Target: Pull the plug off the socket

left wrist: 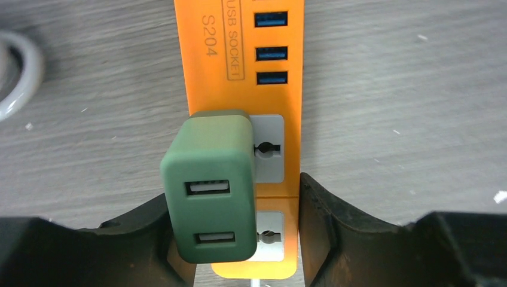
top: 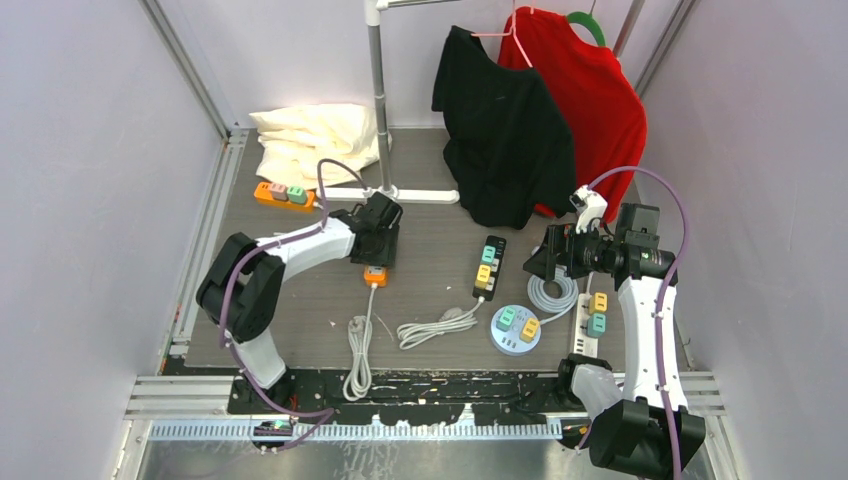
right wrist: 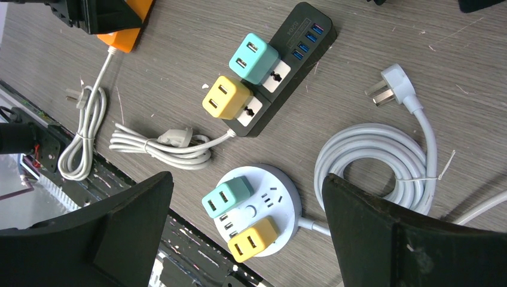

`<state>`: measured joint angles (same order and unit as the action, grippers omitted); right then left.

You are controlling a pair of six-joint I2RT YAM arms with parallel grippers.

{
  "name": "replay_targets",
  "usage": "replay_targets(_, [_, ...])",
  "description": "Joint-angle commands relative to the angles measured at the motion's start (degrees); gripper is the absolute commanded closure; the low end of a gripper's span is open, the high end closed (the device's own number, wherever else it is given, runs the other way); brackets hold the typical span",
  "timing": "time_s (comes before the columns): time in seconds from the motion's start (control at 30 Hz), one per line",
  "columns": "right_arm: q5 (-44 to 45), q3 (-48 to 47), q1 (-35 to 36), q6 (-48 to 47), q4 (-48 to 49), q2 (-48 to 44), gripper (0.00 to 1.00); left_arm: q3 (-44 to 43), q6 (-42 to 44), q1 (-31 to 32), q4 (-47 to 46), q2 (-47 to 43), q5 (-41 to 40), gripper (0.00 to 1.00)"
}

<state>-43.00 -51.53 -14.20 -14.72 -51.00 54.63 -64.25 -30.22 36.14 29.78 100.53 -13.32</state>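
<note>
The tabletop beside the black power strip is bare, so the left gripper will turn the orange power strip (left wrist: 239,95), shift it toward the black one and release it on that spot.
A dark green two-port plug (left wrist: 209,185) stands in the orange power strip (left wrist: 239,95), in the socket farther from the cable. My left gripper (left wrist: 233,197) straddles the strip's cable end. Its right finger (left wrist: 323,221) presses the strip's right edge. Its left finger (left wrist: 137,233) sits close against the strip's left side, partly hidden behind the plug. From above, the left gripper (top: 378,245) covers the plug and only the orange strip's tip (top: 375,275) shows. My right gripper (right wrist: 246,179) hangs open above the round white socket (right wrist: 281,197), holding nothing.
A black strip (right wrist: 299,42) carries teal and yellow plugs. The round socket holds two more. A coiled white cable (right wrist: 376,155) lies beside it. A second orange strip (top: 283,193) and pillows (top: 310,135) sit back left, and a clothes rack base (top: 420,193) stands behind.
</note>
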Motion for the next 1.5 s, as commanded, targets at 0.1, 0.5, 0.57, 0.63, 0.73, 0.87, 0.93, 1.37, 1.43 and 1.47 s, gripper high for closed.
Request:
replay_targets(0.1, [-1.4, -0.5, 0.4, -0.9, 0.8, -1.4, 0.0, -0.2, 21.1, 0.4, -7.8, -4.4, 19.8, 0.97])
replay_targets(0.5, [-2.0, -0.5, 0.5, -1.3, 0.6, -1.2, 0.0, -0.3, 38.1, 10.1, -11.3, -0.3, 24.9, 0.77])
replay_targets(0.57, [-2.1, -0.6, 0.5, -1.4, 0.5, -1.2, 0.0, -0.5, 37.9, 11.1, -11.7, 0.5, 23.2, 0.67])
replay_targets(0.63, [-2.1, -0.7, 0.5, -1.4, 0.4, -1.0, 0.0, -0.5, 37.2, 11.9, -12.3, 0.5, 21.2, 0.56])
replay_targets(0.73, [-2.2, -0.6, 0.5, -1.5, 0.4, -1.0, 0.0, 0.8, 36.0, 12.4, -14.3, -1.0, 19.3, 0.41])
replay_targets(0.87, [-2.4, -0.8, 0.6, -1.6, 0.2, -0.8, 0.0, 1.3, 34.7, 12.4, -14.5, -3.5, 18.5, 0.31])
replay_targets(0.93, [-2.6, -0.8, 0.6, -1.8, 0.1, -0.9, 0.0, 2.0, 33.9, 12.5, -14.9, -5.4, 18.5, 0.28])
replay_targets(1.37, [-10.0, -1.6, 0.5, -7.3, -4.3, -1.5, 0.0, 21.6, 20.1, 12.3, -29.1, -36.5, 20.0, 0.28])
replay_targets(1.43, [-12.9, -1.5, 0.6, -10.0, -5.9, -1.6, 0.0, 25.7, 18.2, 12.3, -32.0, -43.1, 19.1, 0.26])
replay_targets(1.47, [-14.3, -1.5, 0.6, -11.8, -6.9, -1.6, 0.0, 28.0, 17.4, 12.2, -34.0, -45.6, 18.6, 0.22])
